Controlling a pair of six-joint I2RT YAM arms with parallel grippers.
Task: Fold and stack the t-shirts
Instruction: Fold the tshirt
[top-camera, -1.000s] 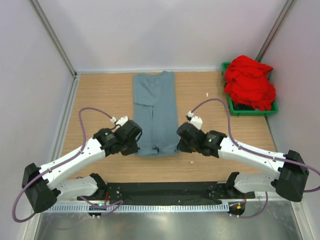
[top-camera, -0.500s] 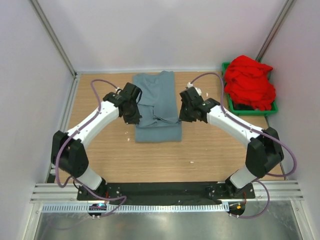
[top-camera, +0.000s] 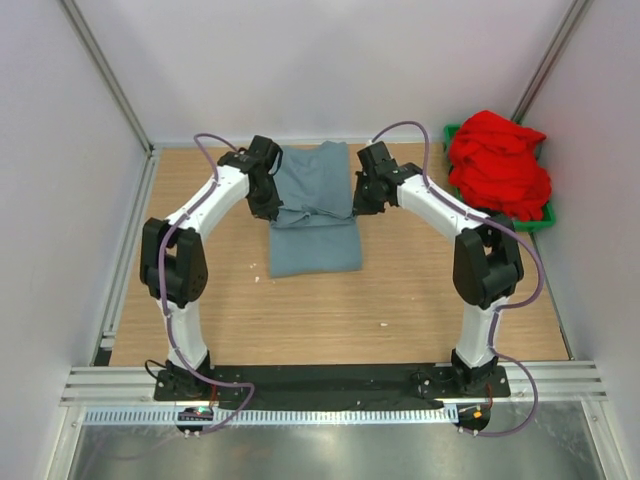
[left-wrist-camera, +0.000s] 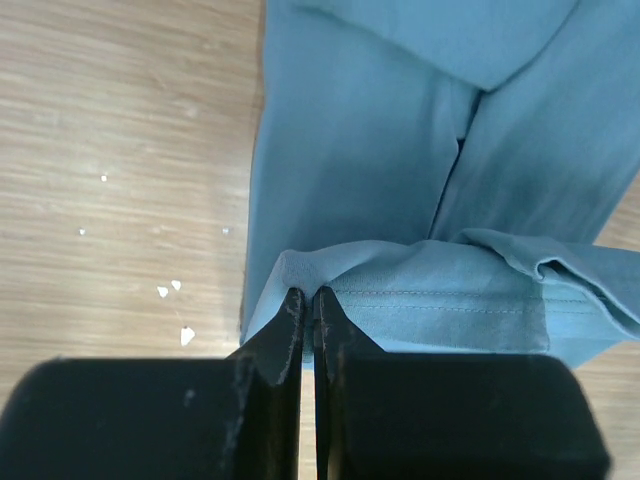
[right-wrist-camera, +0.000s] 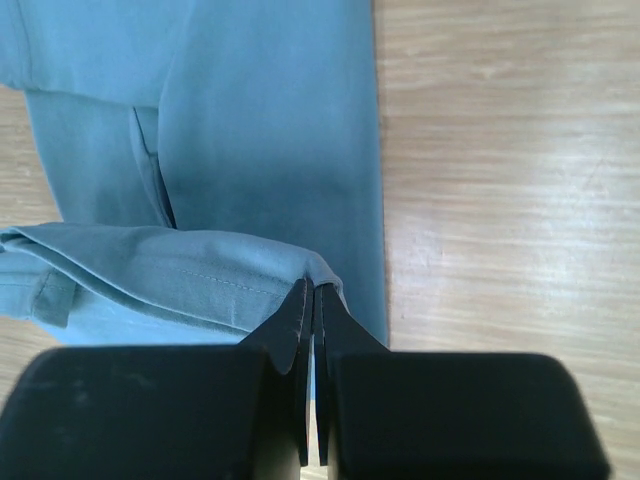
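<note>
I need to move the hem's corner a little outward and down onto the lower layer (top-camera: 352, 209) (right-wrist-camera: 350, 266) with my right gripper, because the hem still hangs above that layer.
The grey-blue t-shirt (top-camera: 315, 215) lies as a narrow folded strip in the middle of the table, its near end lifted and carried over the rest. My left gripper (top-camera: 272, 212) is shut on the hem's left corner (left-wrist-camera: 300, 275). My right gripper (top-camera: 357, 209) is shut on the hem's right corner (right-wrist-camera: 318, 270). The hem hangs between the two grippers above the lower layer (left-wrist-camera: 350, 160). The red t-shirt (top-camera: 498, 165) lies bunched in a heap at the far right.
A green bin (top-camera: 500, 222) at the far right holds the red heap. White walls with metal posts close in the wooden table (top-camera: 420, 300). Small white specks (left-wrist-camera: 170, 290) lie on the wood left of the shirt.
Both grippers have carried the shirt's near hem away from the table's front toward the back, doubling the strip over itself. Both arms are now stretched out far. The red heap has not moved.
</note>
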